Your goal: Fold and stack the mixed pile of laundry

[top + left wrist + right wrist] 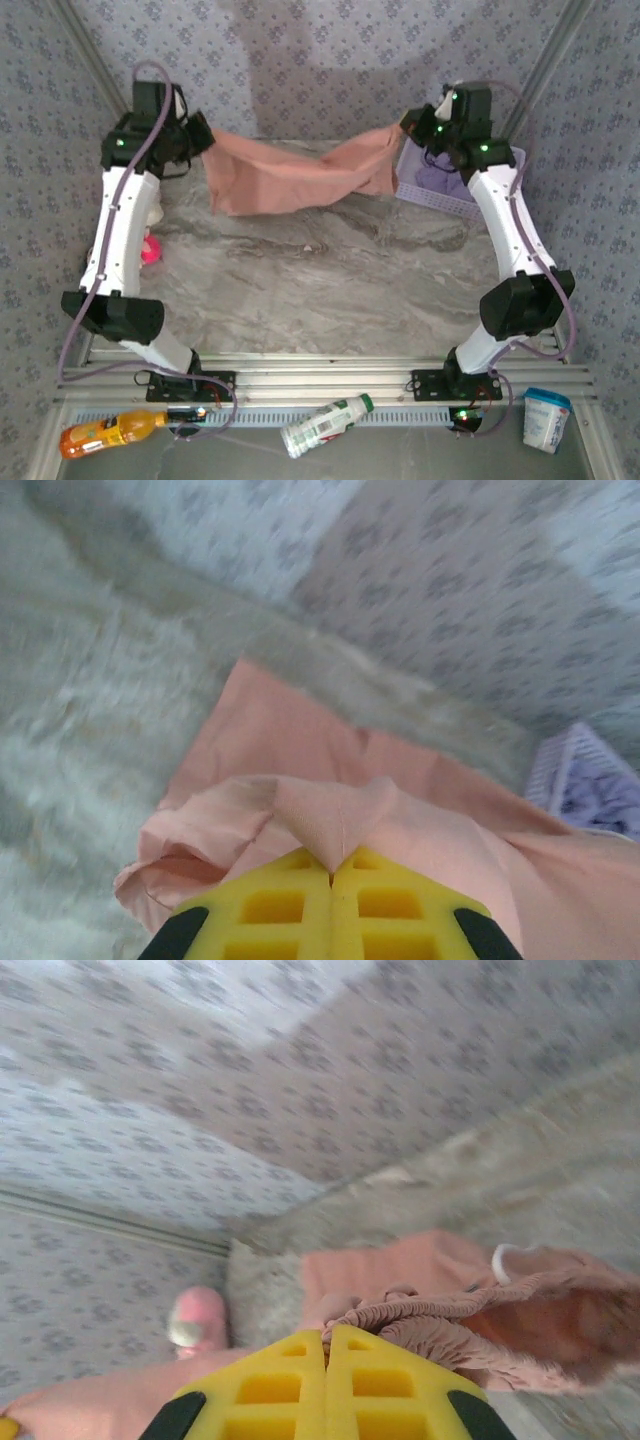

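Note:
The shorts still hang in the air. My right gripper will lower the waistband only a little next, then release it well above the tabletop (384, 207), so that it drops beside the lavender basket.
The salmon-pink shorts (290, 178) hang stretched above the back of the table between my two grippers. My left gripper (204, 141) is shut on one corner of the shorts (330, 815), the cloth pinched between its yellow fingers (275, 905). My right gripper (408, 126) is shut on the gathered elastic waistband (420, 1310), and the white drawstring (500, 1258) loops beside it. The middle of the shorts sags toward the tabletop. Lavender cloth, the shirt (437, 178), lies in the basket at the back right.
The lavender mesh basket (455, 203) stands under my right arm, and its corner (575, 770) is in the left wrist view. A pink plush toy (150, 248) lies by my left arm. An orange bottle (105, 432), a white bottle (325, 425) and a cup (545, 418) sit beyond the near edge.

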